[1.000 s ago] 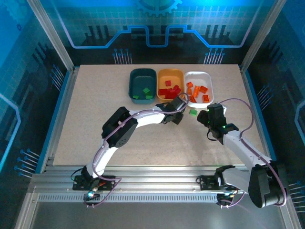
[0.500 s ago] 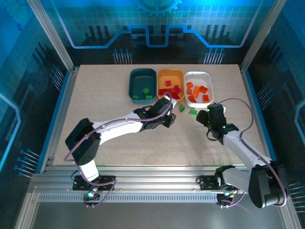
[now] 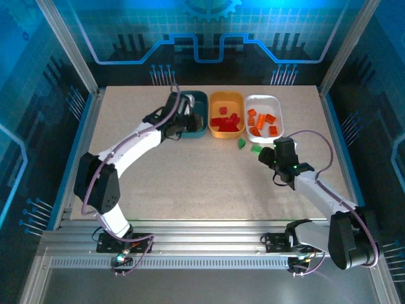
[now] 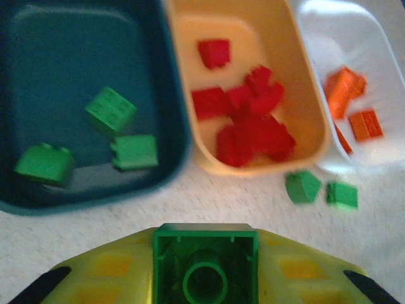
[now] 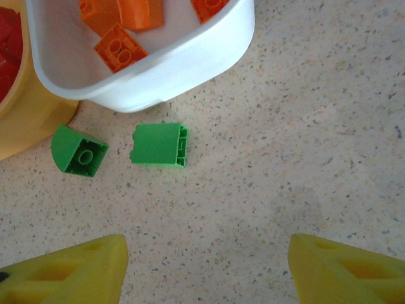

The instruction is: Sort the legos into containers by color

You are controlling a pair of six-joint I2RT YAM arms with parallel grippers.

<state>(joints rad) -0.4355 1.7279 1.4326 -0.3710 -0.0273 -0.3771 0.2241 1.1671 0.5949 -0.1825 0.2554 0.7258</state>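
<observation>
My left gripper reaches past the teal tray's near rim next and releases the matching lego, since the tray's bottom beside its green legos lies outward.
My left gripper (image 3: pixel 179 122) hangs over the near edge of the dark teal tray (image 3: pixel 201 101), shut on a green lego (image 4: pixel 205 261) held stud-hollow toward the camera. Three green legos (image 4: pixel 111 109) lie in the teal tray (image 4: pixel 76 38). The orange tray (image 4: pixel 304 95) holds several red legos (image 4: pixel 248 123), and the white tray (image 4: pixel 373 44) holds orange legos (image 4: pixel 345 82). Two green legos (image 5: pixel 158 145) (image 5: pixel 78 152) lie on the table just in front of the white tray (image 5: pixel 190 63). My right gripper (image 5: pixel 205 266) is open, a short way in front of them, with nothing between its fingers.
The three trays stand side by side at the back of the speckled table (image 3: pixel 190 183). The two loose green legos (image 3: pixel 241 144) (image 3: pixel 255 149) sit between the trays and the right gripper (image 3: pixel 269 155). A metal frame borders the table at the left, right and front.
The left arm has swung from in front of the orange tray leftward and back to the teal tray, carrying the green lego. The right arm has hardly moved.
</observation>
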